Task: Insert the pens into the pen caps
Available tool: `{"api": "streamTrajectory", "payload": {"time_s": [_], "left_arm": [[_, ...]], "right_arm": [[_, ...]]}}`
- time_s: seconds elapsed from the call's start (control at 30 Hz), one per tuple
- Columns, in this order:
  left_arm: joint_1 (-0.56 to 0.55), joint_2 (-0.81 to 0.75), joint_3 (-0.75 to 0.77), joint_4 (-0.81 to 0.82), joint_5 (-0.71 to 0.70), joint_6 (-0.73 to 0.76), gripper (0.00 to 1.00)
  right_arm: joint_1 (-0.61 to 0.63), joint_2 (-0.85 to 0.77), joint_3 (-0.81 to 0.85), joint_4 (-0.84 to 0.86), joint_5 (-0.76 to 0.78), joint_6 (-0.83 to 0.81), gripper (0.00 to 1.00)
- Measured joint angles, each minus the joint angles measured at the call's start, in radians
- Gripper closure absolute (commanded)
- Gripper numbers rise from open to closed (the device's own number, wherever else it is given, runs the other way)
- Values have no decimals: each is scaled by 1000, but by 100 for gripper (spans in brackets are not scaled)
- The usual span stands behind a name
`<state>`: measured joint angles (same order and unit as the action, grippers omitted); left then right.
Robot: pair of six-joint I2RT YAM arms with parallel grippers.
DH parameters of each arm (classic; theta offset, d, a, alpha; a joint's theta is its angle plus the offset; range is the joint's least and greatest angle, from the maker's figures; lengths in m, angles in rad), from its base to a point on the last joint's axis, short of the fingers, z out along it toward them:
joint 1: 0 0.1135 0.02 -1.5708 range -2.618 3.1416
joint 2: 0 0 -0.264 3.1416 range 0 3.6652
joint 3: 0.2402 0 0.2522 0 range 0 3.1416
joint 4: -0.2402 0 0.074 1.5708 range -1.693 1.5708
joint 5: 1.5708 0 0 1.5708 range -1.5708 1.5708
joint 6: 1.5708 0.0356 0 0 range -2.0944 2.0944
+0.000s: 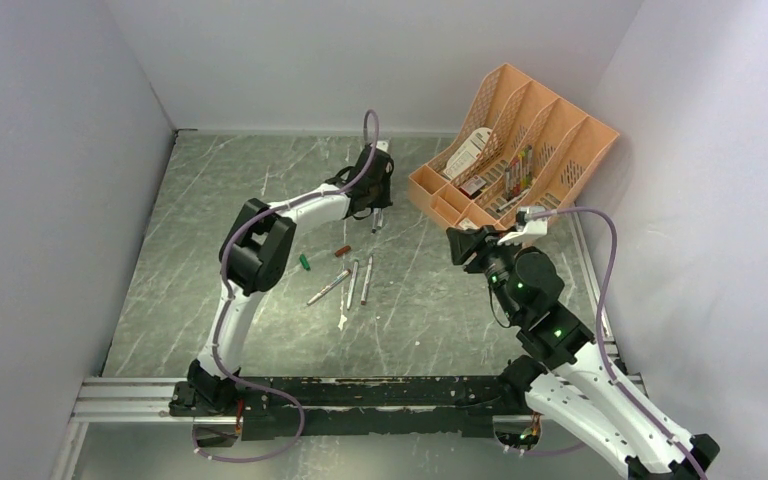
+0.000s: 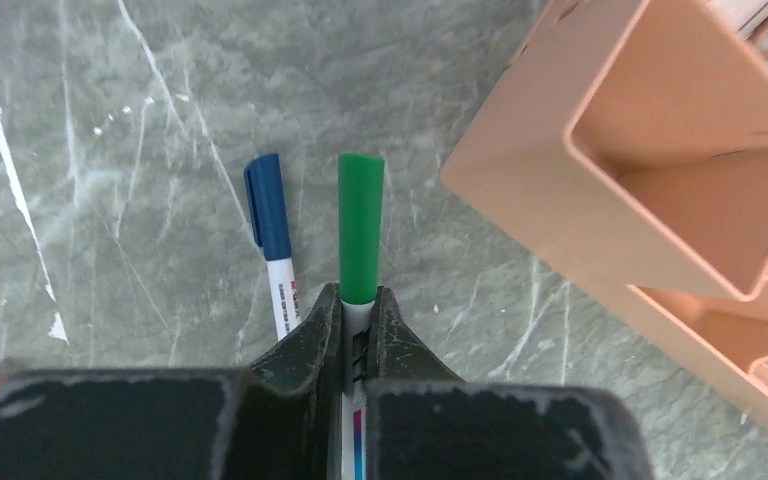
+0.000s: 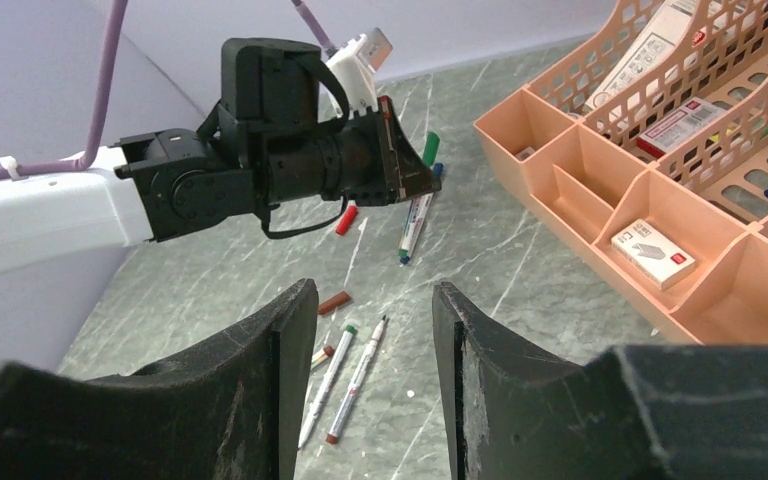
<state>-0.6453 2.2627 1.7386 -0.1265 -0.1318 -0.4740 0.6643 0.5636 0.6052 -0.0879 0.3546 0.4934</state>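
Observation:
The green-capped pen will next go down with my left gripper to the bare tabletop below, between the blue-capped pen and the orange organiser, and be released there.
My left gripper is shut on a whitish pen whose green cap sticks out past the fingertips, close to the table at the far middle. A blue-capped pen lies just left of it. The right wrist view shows this gripper and a red cap lying below it. Three uncapped pens lie mid-table, with a green cap and a brownish cap beside them. My right gripper is open and empty, raised to the right of the pens.
The orange organiser stands at the back right with boxes and bunched pens in it; its front corner is close to the right of my left gripper. A small white piece lies nearer than the pens. Walls enclose the table.

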Motion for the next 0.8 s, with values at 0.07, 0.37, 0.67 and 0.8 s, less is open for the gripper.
{"api": "streamTrajectory", "payload": {"time_s": [0.07, 0.37, 0.67, 0.8], "left_arm": [[-3, 12, 0, -11, -1, -10, 93], [-10, 58, 2, -36, -3, -32, 88], [-11, 65, 21, -37, -7, -35, 71], [-11, 65, 22, -37, -6, -35, 70]], "right_arm": [[0, 2, -2, 0, 0, 0, 54], [0, -3, -9, -9, -3, 0, 55], [0, -7, -13, -16, -6, 4, 55], [0, -6, -19, -17, -6, 4, 55]]}}
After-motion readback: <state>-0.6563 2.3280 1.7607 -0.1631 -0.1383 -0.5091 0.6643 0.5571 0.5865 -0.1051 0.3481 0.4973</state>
